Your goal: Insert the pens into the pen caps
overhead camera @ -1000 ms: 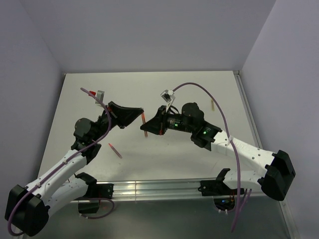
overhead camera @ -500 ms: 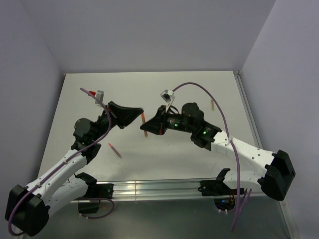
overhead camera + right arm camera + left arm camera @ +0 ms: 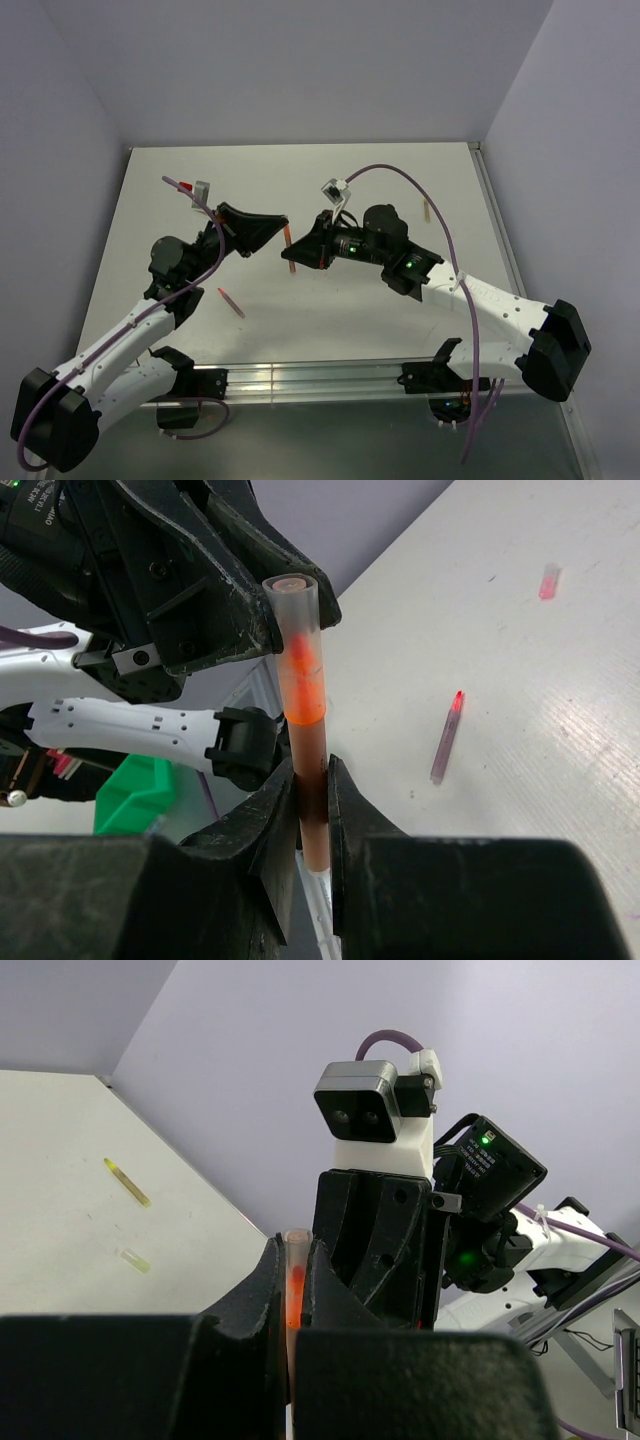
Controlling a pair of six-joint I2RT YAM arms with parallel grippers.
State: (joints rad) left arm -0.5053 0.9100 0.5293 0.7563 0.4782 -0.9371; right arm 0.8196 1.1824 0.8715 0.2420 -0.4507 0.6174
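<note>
My left gripper carries the capped pen outward next, then down to the tabletop's bare middle, then releases it, since the cap already covers the orange tip.
My right gripper (image 3: 312,770) is shut on a brownish-red pen (image 3: 314,805), which it holds upright above the table. A pale translucent pen cap (image 3: 298,650) sits over the pen's orange tip. My left gripper (image 3: 292,1245) is shut on that cap (image 3: 294,1260) from the opposite side. In the top view both grippers, left (image 3: 283,226) and right (image 3: 290,255), meet at the table's middle around the pen (image 3: 291,268). Another red pen (image 3: 231,302) lies on the table by the left arm. A small pink cap (image 3: 548,581) lies further off.
A yellow-green stick (image 3: 128,1182) and a small pale stub (image 3: 132,1259) lie on the table toward the far right (image 3: 427,211). The table's back and side walls stand close, and a metal rail (image 3: 300,378) runs along the near edge.
</note>
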